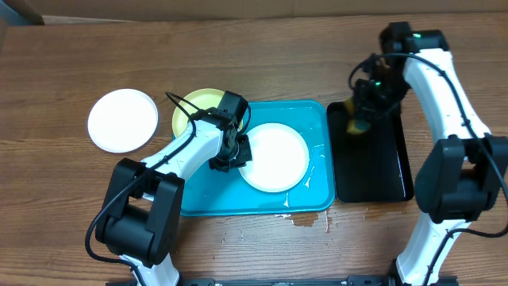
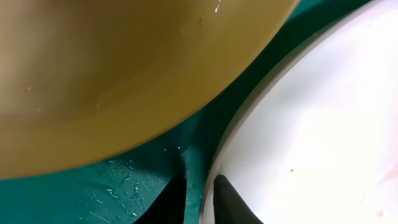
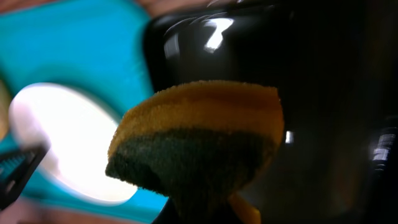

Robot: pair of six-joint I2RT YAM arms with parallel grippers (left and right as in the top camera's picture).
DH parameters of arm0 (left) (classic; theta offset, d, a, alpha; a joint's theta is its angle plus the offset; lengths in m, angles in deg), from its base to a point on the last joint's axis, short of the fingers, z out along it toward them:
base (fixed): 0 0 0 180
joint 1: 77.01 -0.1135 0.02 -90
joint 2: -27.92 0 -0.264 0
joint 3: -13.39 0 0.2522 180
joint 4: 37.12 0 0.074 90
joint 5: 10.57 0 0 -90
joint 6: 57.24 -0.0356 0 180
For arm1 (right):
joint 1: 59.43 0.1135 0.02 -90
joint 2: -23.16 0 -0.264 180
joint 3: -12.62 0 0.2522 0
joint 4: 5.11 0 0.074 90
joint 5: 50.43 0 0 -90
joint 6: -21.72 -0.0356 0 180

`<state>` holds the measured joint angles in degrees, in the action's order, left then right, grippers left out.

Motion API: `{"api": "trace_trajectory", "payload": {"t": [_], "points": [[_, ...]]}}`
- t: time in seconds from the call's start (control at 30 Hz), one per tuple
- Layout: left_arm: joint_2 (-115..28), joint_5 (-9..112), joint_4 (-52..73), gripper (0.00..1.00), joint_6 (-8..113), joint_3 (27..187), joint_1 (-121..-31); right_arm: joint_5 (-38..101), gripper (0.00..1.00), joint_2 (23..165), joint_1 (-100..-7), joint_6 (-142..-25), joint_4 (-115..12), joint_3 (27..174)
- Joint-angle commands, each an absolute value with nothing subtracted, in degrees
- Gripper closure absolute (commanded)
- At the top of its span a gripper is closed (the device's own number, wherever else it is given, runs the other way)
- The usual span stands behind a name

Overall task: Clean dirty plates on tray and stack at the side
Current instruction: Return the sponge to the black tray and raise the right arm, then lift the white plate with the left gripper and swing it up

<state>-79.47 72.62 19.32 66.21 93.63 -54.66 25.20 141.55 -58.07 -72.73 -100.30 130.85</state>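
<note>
My right gripper lowers toward the black tray's empty bottom below it next and releases the sponge (image 3: pixel 199 134) there, clear of the turquoise tray's plate.
The turquoise tray (image 1: pixel 311 119) holds a white plate (image 1: pixel 274 156) with faint orange specks (image 2: pixel 323 124). A pale yellow-green plate (image 1: pixel 197 107) rests on the tray's far left corner and fills the top of the left wrist view (image 2: pixel 124 74). Another white plate (image 1: pixel 121 119) lies on the table to the left. My left gripper (image 1: pixel 228 159) (image 2: pixel 199 182) is at the tray plate's left rim, jaws slightly apart, one finger (image 2: pixel 231 202) over the plate and a gap of tray showing beside the rim. My right gripper (image 1: pixel 359 119) (image 3: pixel 205 214) is shut on a yellow-and-green sponge (image 3: pixel 199 134) above the black tray (image 1: pixel 385 171).
Water droplets lie on the wet tray floor (image 2: pixel 118 193). A small puddle (image 1: pixel 305 219) sits on the wooden table at the tray's front edge. The black tray stands just right of the turquoise one.
</note>
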Motion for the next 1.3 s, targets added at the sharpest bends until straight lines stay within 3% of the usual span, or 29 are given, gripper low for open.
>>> {"api": "trace_trajectory", "payload": {"t": [0.0, 0.23, 0.3, 0.5, 0.8, 0.83, 0.9, 0.97, 1.07, 1.13, 1.27], "points": [[-80.3, 73.5, 19.7, 0.80, 64.8, 93.7, -54.9, 31.3, 0.96, 139.9, -59.8, -74.5, -98.2, 126.3], [-80.3, 73.4, 19.9, 0.76, 64.9, 93.7, -54.9, 37.0, 0.93, 139.9, -59.8, -76.3, -88.1, 116.5], [-80.3, 73.4, 19.9, 0.75, 64.9, 93.7, -54.9, 37.1, 0.80, 139.9, -59.8, -76.3, -87.3, 115.9], [-80.3, 72.1, 20.1, 0.61, 64.8, 93.7, -54.9, 37.0, 0.37, 139.8, -59.9, -76.2, -85.9, 116.1], [-80.3, 72.1, 20.1, 0.54, 64.4, 93.7, -54.9, 37.0, 0.20, 139.8, -65.1, -78.3, -91.1, 126.6], [-80.3, 72.1, 20.1, 0.54, 64.4, 93.7, -54.9, 37.0, 0.17, 139.8, -66.3, -78.8, -91.3, 127.9], [-80.3, 72.1, 20.1, 0.55, 64.4, 93.7, -54.9, 37.0, 0.00, 139.8, -69.1, -79.0, -91.4, 129.5], [-80.3, 72.1, 20.1, 0.55, 64.4, 93.7, -54.8, 37.0, 0.00, 139.8, -71.5, -79.0, -91.7, 129.6], [-80.3, 72.1, 20.0, 0.82, 64.5, 93.6, -54.0, 37.0, 0.00, 139.9, -74.9, -79.0, -90.6, 129.6], [-80.3, 72.1, 19.9, 0.93, 64.4, 93.6, -53.2, 37.0, 0.00, 139.9, -76.1, -79.0, -89.8, 129.6], [-80.3, 71.8, 20.1, 0.96, 62.4, 93.9, -52.6, 37.0, 0.00, 139.9, -77.3, -79.0, -88.7, 129.6]]}}
